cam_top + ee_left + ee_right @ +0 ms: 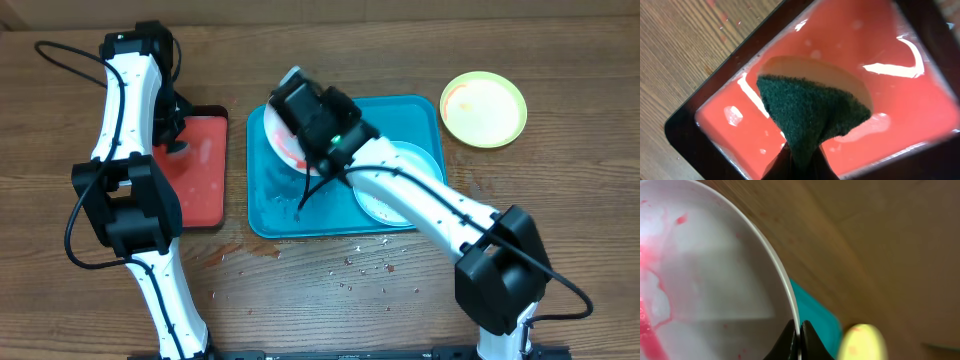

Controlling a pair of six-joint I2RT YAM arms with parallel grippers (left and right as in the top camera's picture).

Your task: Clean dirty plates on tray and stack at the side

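Observation:
The yellow-green rimmed plate (484, 108) (863, 343) sits beside the tray, below my right gripper and to its right in the overhead view. Next, my right gripper crosses over, lowers and releases.
My right gripper (300, 112) is shut on the rim of the white plate (281, 137) and holds it tilted over the left part of the teal tray (265, 210). The right wrist view shows the jaws (799, 331) pinching the rim of the white plate (705, 280), which has red smears. A light-blue rimmed plate (400, 195) lies in the tray's right part, partly under the arm. A yellow-green rimmed plate (484, 108) sits on the table to the right, blurred in the right wrist view (862, 342). My left gripper (176, 140) is shut on a dark green sponge (810, 110).
The left gripper holds the sponge over a red tray with a dark rim (205, 190), whose red floor also shows in the left wrist view (900, 100), left of the teal tray. Small crumbs and wet spots (368, 265) lie on the wooden table in front of the teal tray.

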